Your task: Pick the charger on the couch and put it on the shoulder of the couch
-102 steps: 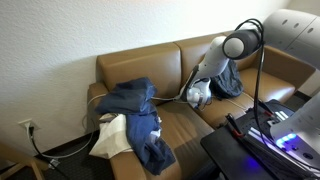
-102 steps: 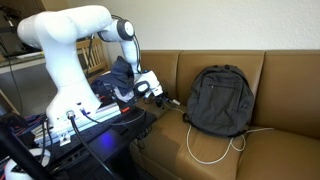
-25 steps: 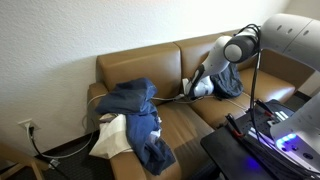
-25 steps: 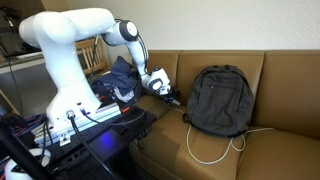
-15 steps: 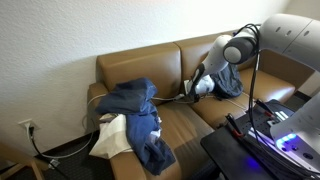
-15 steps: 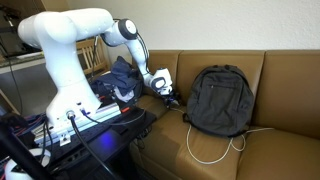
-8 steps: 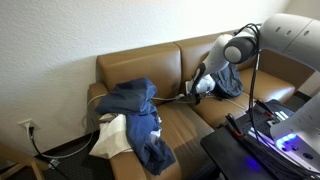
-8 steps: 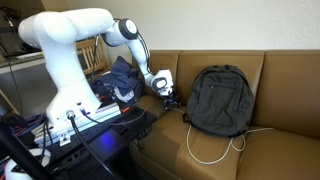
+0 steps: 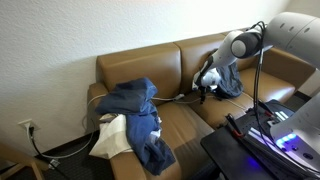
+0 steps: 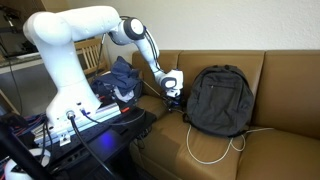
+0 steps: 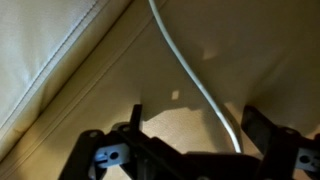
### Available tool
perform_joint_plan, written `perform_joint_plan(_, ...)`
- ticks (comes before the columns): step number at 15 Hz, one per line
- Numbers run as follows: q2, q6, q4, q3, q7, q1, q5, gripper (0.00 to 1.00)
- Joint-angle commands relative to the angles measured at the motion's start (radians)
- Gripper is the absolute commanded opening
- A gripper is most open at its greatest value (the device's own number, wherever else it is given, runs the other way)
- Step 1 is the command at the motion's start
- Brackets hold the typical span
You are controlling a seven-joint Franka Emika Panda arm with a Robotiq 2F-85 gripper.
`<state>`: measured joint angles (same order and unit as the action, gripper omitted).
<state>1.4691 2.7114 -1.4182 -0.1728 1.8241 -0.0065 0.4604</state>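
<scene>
My gripper stays low over the seat beside the backpack next, and closes its fingers around the white cable.
The charger's white cable lies on the tan couch seat and runs between my fingers in the wrist view. It also shows as a loop in front of the backpack in an exterior view and along the seat in the other exterior view. My gripper is open, low over the seat, straddling the cable without closing on it. In both exterior views the gripper is just beside the backpack. The charger's plug is in the wall outlet.
A dark grey backpack leans on the couch back next to the gripper. Blue clothes and a white cloth cover the other seat. The couch back's top edge runs behind. A desk with equipment stands in front.
My gripper has moved along the seat toward the backpack and lowered onto the cable. The cable and backpack have not moved.
</scene>
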Motion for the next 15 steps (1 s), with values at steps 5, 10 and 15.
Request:
perform_joint_plan(5, -0.006, -0.073, 0.023, 0.037, 0.088, -0.094, -0.109, 0.54)
perform_joint_plan(10, 0.008, -0.061, 0.042, 0.021, 0.174, -0.085, -0.151, 0.19)
perform_joint_plan(15, 0.002, -0.059, 0.036, 0.029, 0.308, -0.094, -0.288, 0.00)
